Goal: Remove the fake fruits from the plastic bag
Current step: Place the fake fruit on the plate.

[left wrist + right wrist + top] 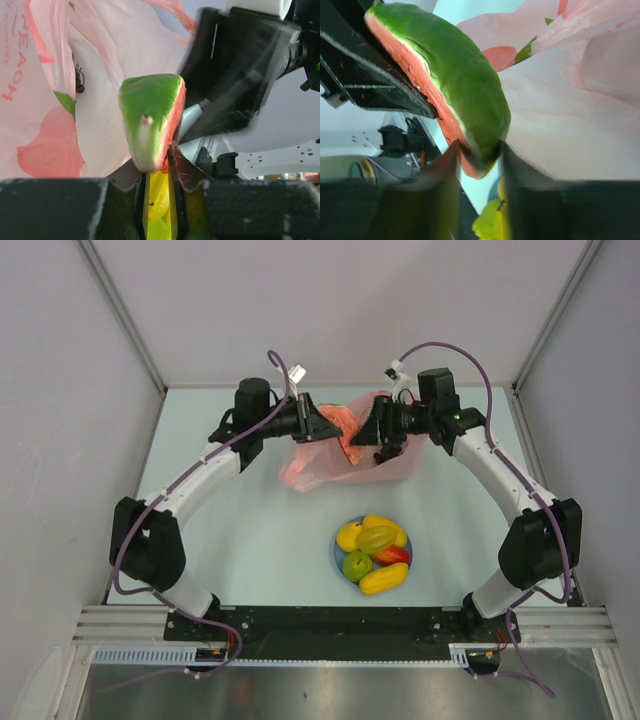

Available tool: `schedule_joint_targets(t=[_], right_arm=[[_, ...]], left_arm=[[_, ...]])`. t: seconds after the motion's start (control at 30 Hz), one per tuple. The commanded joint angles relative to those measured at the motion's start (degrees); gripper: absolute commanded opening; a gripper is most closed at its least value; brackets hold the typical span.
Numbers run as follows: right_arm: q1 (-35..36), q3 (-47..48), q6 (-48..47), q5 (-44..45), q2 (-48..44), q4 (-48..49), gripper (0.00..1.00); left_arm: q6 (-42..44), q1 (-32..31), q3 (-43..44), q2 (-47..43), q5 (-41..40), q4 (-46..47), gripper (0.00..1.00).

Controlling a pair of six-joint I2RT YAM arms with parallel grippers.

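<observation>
I will next move my left gripper back with the watermelon slice, lower the slice onto the fruits already on the blue plate, which is below and back from the gripper, and release it.
The watermelon slice, green rind and red flesh, hangs in the air between my two grippers above the pink plastic bag. My left gripper is shut on one tip of the slice, its fingers pinching the flesh sides at the left gripper's mouth. My right gripper has its fingers either side of the other tip, touching it at the right gripper's mouth. The bag lies behind the slice and fills the left of the left wrist view.
A blue plate near the front centre holds several fruits, yellow, green and red. Frame posts and grey walls stand on both sides. A small dark thing shows at a fold of the bag.
</observation>
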Motion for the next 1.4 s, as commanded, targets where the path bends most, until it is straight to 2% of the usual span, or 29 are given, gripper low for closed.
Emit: schedule_joint_targets(t=[0.0,0.07,0.1,0.13,0.3,0.33,0.43,0.63,0.73,0.77,0.8,0.93,1.17,1.3,1.37], right_arm=[[-0.2,1.7,-1.1,-0.6,-2.8,-1.9,0.76],[-5.6,3.6,-3.0,0.6,-3.4,-7.3,0.99],[-8.2,4.1,-3.4,-0.4,-3.5,-8.4,0.99],[-12.7,4.4,-3.7,-1.6,-3.7,-10.0,1.0],[-23.4,7.8,-7.9,-9.9,-5.0,-11.7,1.0],[-25.5,7.8,-8.5,-11.3,-5.2,-11.3,1.0],[-27.2,5.6,-9.6,-12.2,-7.4,-8.1,1.0],[-28.0,0.9,-9.8,-11.0,-11.5,-5.7,1.0],[-28.2,-0.4,-10.4,-7.7,-12.6,-6.6,1.0],[-28.4,-0.7,-10.4,-7.3,-12.6,-6.7,1.0],[-29.1,-1.0,-10.4,-7.0,-12.8,-6.9,1.0],[-31.1,-0.9,-11.4,-5.1,-13.2,-8.2,1.0],[-31.2,-3.4,-15.1,-1.5,-15.8,-10.2,1.0],[-31.7,-4.7,-17.5,2.1,-18.4,-11.4,1.0],[-32.3,-4.7,-17.0,2.1,-19.4,-11.8,1.0]], left_arm=[[5.8,0.6,4.8,0.3,2.8,-0.5,0.0],[12.0,2.0,7.7,0.3,4.2,-7.3,0.0],[15.4,2.4,9.8,-0.6,4.3,-13.6,0.0],[22.7,2.4,10.5,-1.4,4.5,-16.5,0.0],[43.1,0.1,12.2,-7.2,3.2,-35.2,0.0],[51.0,-0.6,12.1,-8.0,3.0,-37.8,0.0],[65.8,-4.2,10.3,-11.7,2.0,-46.7,0.0],[86.4,-15.2,12.9,-11.0,-6.1,-59.3,0.0],[89.3,-20.6,16.4,-8.1,-8.7,-62.2,0.0],[89.5,-22.1,18.3,-4.3,-9.1,-65.3,0.0],[89.6,-24.2,22.7,-2.2,-9.4,-67.5,0.0],[83.7,-28.1,34.0,7.7,-11.3,-76.0,0.0],[74.9,-38.3,40.6,11.2,-19.6,-78.3,0.0],[66.9,-43.0,42.6,15.4,-24.6,-76.7,0.0],[64.4,-44.6,48.0,18.3,-26.0,-77.8,0.0]])
